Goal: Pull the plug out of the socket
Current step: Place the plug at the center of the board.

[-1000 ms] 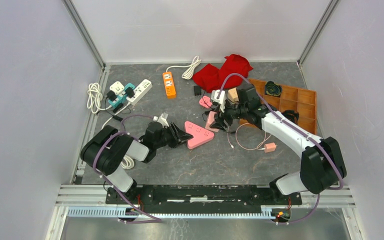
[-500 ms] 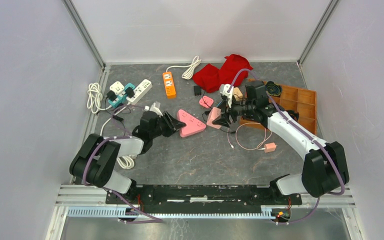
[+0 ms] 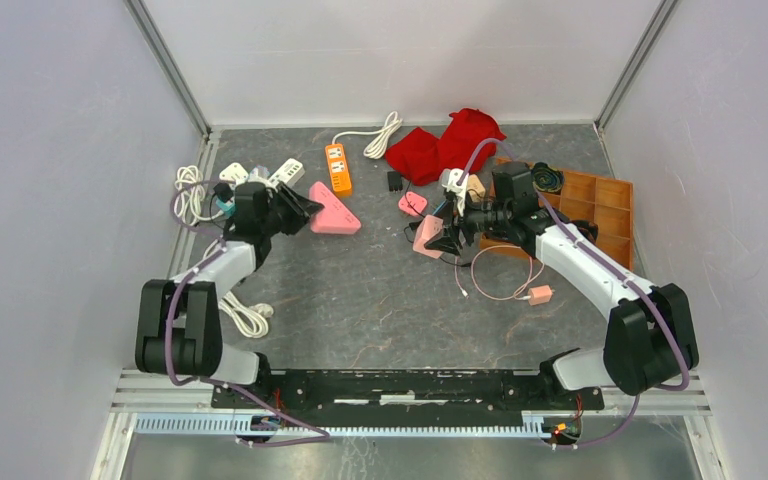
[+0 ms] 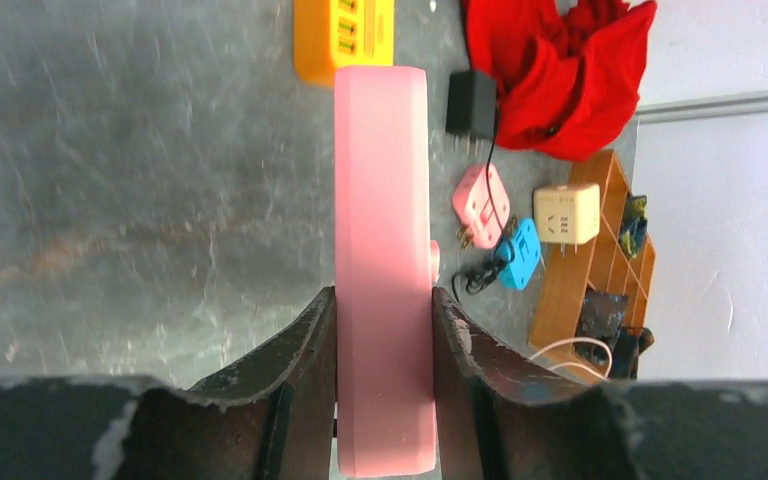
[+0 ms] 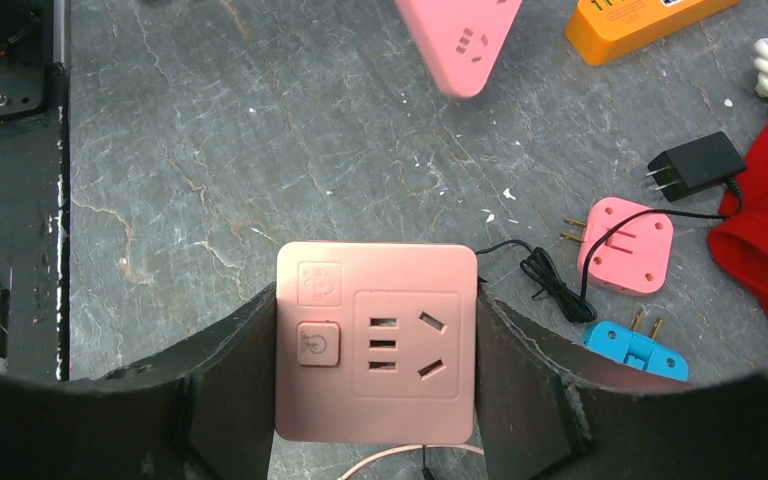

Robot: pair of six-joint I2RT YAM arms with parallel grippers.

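The socket's holes are empty, so my left gripper will next lower the triangular socket block (image 3: 332,213) onto the bare tabletop by the orange strip and release it.
My left gripper (image 3: 298,208) is shut on a pink triangular socket block (image 3: 332,213) and holds it at the far left of the table, beside the orange strip. In the left wrist view the block (image 4: 381,230) stands edge-on between my fingers (image 4: 290,370). My right gripper (image 3: 438,238) is shut on a pink square plug adapter with a button and outlet holes of its own. In the right wrist view the triangular block's (image 5: 376,340) holes are empty, and the triangular block (image 5: 460,40) is far off at the top. The two are well apart.
An orange power strip (image 3: 337,168), white strips with plugs (image 3: 260,180) and a coiled white cable (image 3: 189,190) lie at the back left. A red cloth (image 3: 445,140) and a wooden tray (image 3: 585,205) lie at the back right. A small pink adapter (image 5: 626,245), a blue one (image 5: 635,350) and a black charger (image 5: 697,165) lie near the square plug adapter.
My left gripper has swung the triangular block from the table's middle, next to the square plug adapter, a short way to the back left, near the orange strip. My right gripper has stayed nearly still with the square plug adapter.
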